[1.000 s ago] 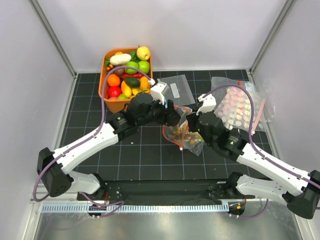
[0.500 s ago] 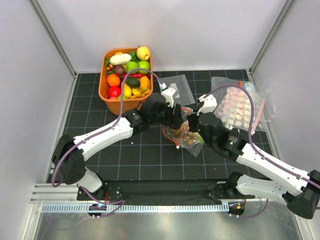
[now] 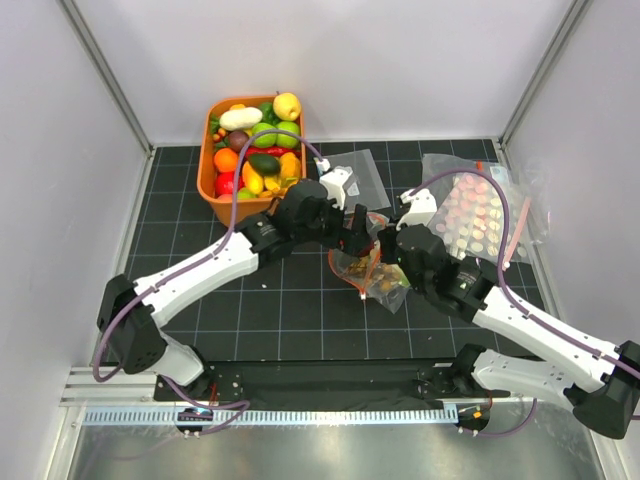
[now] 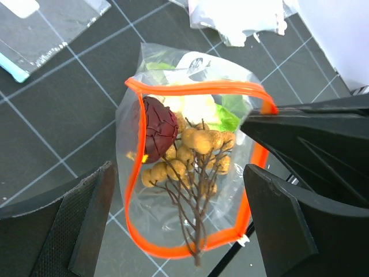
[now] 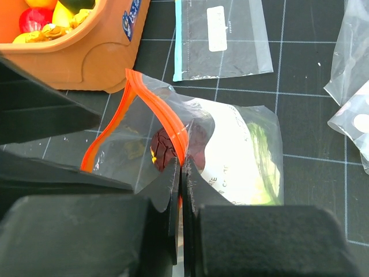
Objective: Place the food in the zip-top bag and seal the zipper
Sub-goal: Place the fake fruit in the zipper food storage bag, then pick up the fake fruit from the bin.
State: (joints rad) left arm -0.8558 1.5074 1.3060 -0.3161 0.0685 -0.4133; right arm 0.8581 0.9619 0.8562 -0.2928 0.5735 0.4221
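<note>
My empty left gripper needs to swing outward next, to the left in the top view, and go down around the green ball mid-basket (image 3: 265, 136), because that ball lies there.
The zip-top bag (image 3: 372, 280) lies mid-table with its mouth held open. In the left wrist view its orange-red zipper (image 4: 190, 86) forms a wide loop. Inside lie a cluster of tan balls (image 4: 196, 150) on a brown stem, a dark red fruit (image 4: 158, 124) and a white-and-green cauliflower (image 4: 199, 107). My left gripper (image 4: 179, 231) is open and empty, its fingers straddling the bag mouth from above. My right gripper (image 5: 183, 167) is shut on the zipper strip (image 5: 167, 118) at one end of the mouth and lifts that edge. Both grippers meet over the bag in the top view: the left gripper (image 3: 355, 240), the right gripper (image 3: 382, 248).
An orange basket (image 3: 222, 208) full of toy fruit stands at the back left. A flat clear bag with a blue edge (image 3: 357, 178) lies behind the zip-top bag. A larger bag of pink discs (image 3: 478, 210) lies at the back right.
My left arm has swung right, away from the basket, and its gripper now sits over the bag mouth. The right gripper has kept its hold on the zipper.
</note>
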